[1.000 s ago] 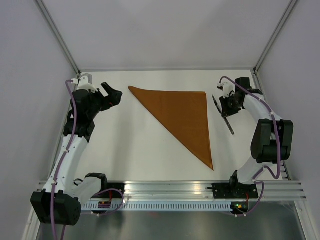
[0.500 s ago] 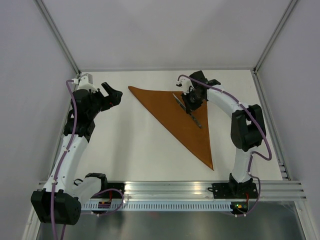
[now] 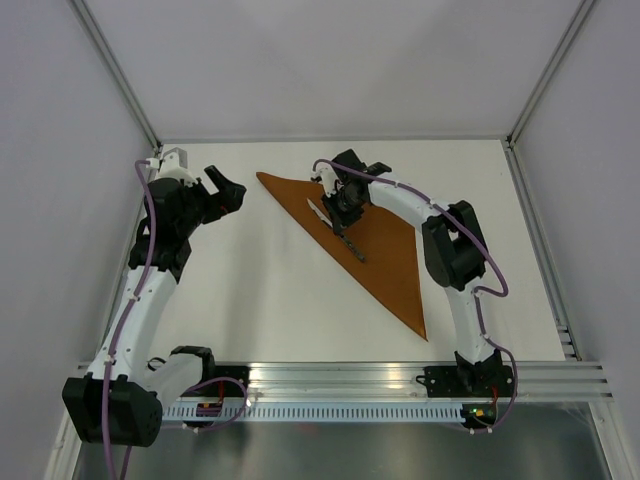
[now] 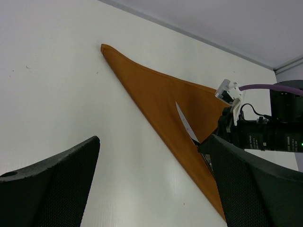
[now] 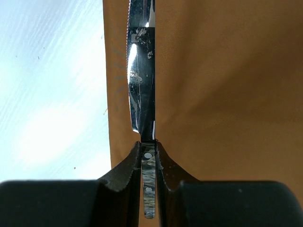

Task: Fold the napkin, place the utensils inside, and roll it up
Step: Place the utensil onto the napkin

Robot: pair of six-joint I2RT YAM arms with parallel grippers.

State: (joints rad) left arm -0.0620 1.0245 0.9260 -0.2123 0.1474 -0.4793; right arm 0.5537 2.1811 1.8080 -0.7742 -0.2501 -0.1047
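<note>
The part of the napkin beside its long folded edge is just below my right gripper, so I need to lower the knife there onto the napkin (image 3: 337, 244) (image 5: 122, 125) and release it.
The rust-orange napkin (image 3: 365, 235) lies folded into a triangle on the white table; it also shows in the left wrist view (image 4: 161, 101) and the right wrist view (image 5: 222, 80). My right gripper (image 3: 345, 207) is shut on a metal knife (image 3: 335, 228) and holds it over the napkin's long folded edge. In the right wrist view the fingertips (image 5: 132, 163) pinch the knife's handle (image 5: 148, 184), and the blade (image 5: 141, 80) points away along the edge. The knife also shows in the left wrist view (image 4: 185, 124). My left gripper (image 3: 228, 190) is open and empty, left of the napkin.
The table's back edge (image 3: 330, 140) runs behind the napkin. An aluminium rail (image 3: 340, 378) with both arm bases lies along the near edge. Grey walls stand at both sides.
My right arm has carried the knife leftward from the right of the napkin to over its long folded edge. The left arm has not moved.
</note>
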